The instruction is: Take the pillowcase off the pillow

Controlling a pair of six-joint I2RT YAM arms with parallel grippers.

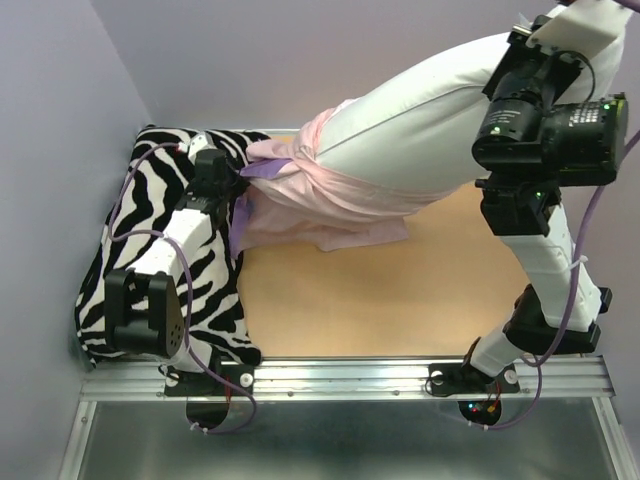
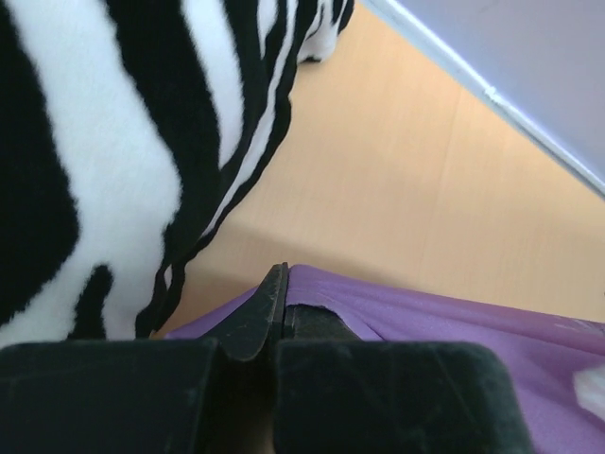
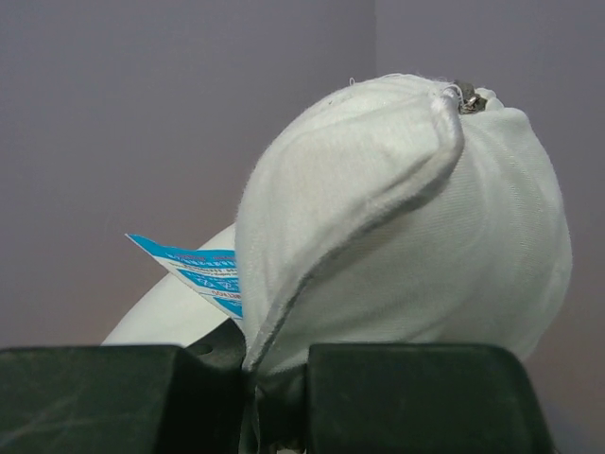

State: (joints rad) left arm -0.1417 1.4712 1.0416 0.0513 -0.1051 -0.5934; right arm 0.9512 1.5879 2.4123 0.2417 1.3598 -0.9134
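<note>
The pillow's upper end hangs raised, so the robot's right gripper will move down and to the left in the top view to let it go on the wooden table.
The white pillow [image 1: 420,120] hangs slanted above the table, its upper end pinched by my right gripper [image 1: 530,45] at the top right. In the right wrist view the pillow [image 3: 406,236] bulges over the shut right gripper [image 3: 255,369], with a blue tag [image 3: 203,274] beside it. The pink pillowcase [image 1: 320,195] still wraps the pillow's lower end and trails onto the table. My left gripper [image 1: 237,180] is shut on the pillowcase's purple edge. The left wrist view shows the purple pillowcase [image 2: 454,331] clamped in the left gripper [image 2: 279,293].
A zebra-striped cushion [image 1: 160,250] lies along the left side under my left arm, also the zebra cushion [image 2: 113,142] close to the left wrist. The wooden table [image 1: 400,290] is walled in purple at the back and sides. A metal rail [image 1: 350,375] runs along the near edge.
</note>
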